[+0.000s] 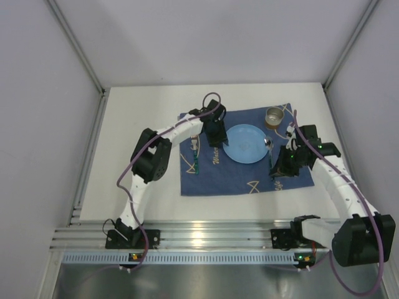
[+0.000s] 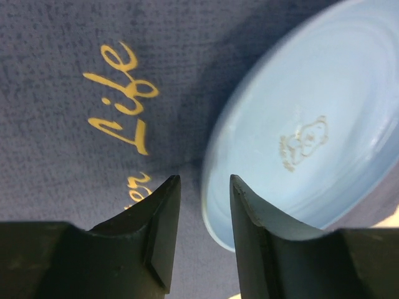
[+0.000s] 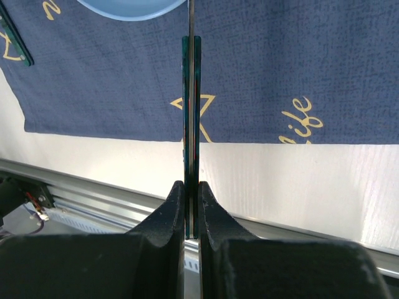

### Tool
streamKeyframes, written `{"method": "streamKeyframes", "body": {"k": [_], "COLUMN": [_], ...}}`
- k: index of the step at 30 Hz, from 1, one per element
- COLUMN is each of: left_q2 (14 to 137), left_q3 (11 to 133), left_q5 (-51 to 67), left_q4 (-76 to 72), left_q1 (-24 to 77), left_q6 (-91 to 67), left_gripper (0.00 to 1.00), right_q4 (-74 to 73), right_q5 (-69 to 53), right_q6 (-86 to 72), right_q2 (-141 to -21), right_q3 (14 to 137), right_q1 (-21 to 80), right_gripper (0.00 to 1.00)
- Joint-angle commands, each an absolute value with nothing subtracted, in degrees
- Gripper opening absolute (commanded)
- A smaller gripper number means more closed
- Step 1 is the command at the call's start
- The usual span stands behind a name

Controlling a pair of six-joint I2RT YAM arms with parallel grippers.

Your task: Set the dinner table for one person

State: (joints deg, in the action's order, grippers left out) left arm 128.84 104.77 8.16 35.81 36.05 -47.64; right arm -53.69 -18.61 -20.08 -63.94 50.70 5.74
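Note:
My right gripper holds the spoon and needs to lower it onto the cloth (image 1: 224,177) next, away from my base and toward the plate (image 1: 246,144), beside the plate's rim.
The white dinner table (image 1: 143,124) carries a dark blue cloth (image 1: 224,177) with a light blue plate (image 1: 246,144) at its middle. A green-handled fork (image 1: 194,157) lies on the cloth left of the plate. My left gripper (image 1: 215,134) is open and empty, low over the cloth at the plate's left rim (image 2: 215,205). My right gripper (image 1: 280,165) is shut on the green handle of a spoon (image 3: 191,93), held edge-on just right of the plate. The spoon's shiny bowl (image 1: 268,144) sits by the plate's right rim.
A metal cup (image 1: 274,117) stands on the cloth's far right corner. Aluminium rails (image 1: 199,237) run along the near edge, and also show in the right wrist view (image 3: 93,199). Grey walls close in the table on three sides.

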Motion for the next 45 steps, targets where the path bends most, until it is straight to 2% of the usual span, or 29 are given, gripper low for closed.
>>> {"method": "streamKeyframes", "body": {"k": [1, 4, 5, 8, 14, 28, 31, 33, 35, 36, 38, 39, 45], "left_q2": [130.4, 131.7, 132.3, 132.2, 129.3, 120.7, 120.1, 119.9, 119.6, 119.6, 119.5, 119.4, 118.0], "left_q3": [107.6, 108.5, 109.0, 110.3, 110.0, 99.1, 97.5, 96.6, 96.2, 96.2, 96.3, 96.2, 95.8], "left_q5": [8.3, 8.6, 8.8, 8.7, 7.0, 1.7, 2.5, 3.2, 3.5, 3.4, 3.3, 3.0, 2.7], "left_q4": [37.1, 37.3, 37.6, 38.2, 40.9, 46.4, 46.3, 46.7, 46.8, 47.2, 47.9, 48.1, 49.0], "left_q1": [36.0, 36.0, 36.0, 36.0, 35.1, 32.6, 32.6, 32.6, 32.6, 32.6, 32.6, 32.6, 32.4], "left_q6": [-46.0, -45.5, -45.4, -45.0, -44.6, -43.5, -43.1, -42.9, -42.6, -42.4, -42.2, -42.2, -42.1], "left_gripper": [0.42, 0.31, 0.19, 0.04, 0.00, 0.00, 0.06, 0.20, 0.26, 0.35, 0.39, 0.46, 0.48], "right_q4": [-52.8, -52.5, -52.5, -52.4, -51.5, -47.0, -45.2, -43.6, -42.5, -42.1, -41.0, -40.7, -39.1], "right_q5": [-18.9, -19.1, -19.1, -19.1, -19.9, -22.5, -23.2, -24.2, -24.7, -24.7, -24.8, -24.6, -23.4], "right_q6": [-19.2, -19.1, -19.0, -18.6, -18.4, -18.3, -18.5, -18.7, -19.2, -19.3, -19.2, -19.2, -18.8], "right_q2": [-64.5, -64.7, -64.7, -64.7, -65.4, -74.2, -77.4, -80.3, -83.1, -84.1, -86.9, -87.8, -93.3], "right_q3": [53.7, 53.3, 53.2, 53.3, 52.9, 58.4, 60.5, 61.4, 62.7, 63.1, 64.3, 64.7, 66.8], "right_q1": [4.7, 4.5, 4.4, 4.0, 4.0, 3.3, 3.3, 3.3, 3.3, 3.3, 3.3, 3.3, 3.3], "right_gripper": [0.00, 0.00, 0.00, 0.00, 0.00, 0.00, 0.00, 0.00, 0.00, 0.00, 0.00, 0.00, 0.00]}}
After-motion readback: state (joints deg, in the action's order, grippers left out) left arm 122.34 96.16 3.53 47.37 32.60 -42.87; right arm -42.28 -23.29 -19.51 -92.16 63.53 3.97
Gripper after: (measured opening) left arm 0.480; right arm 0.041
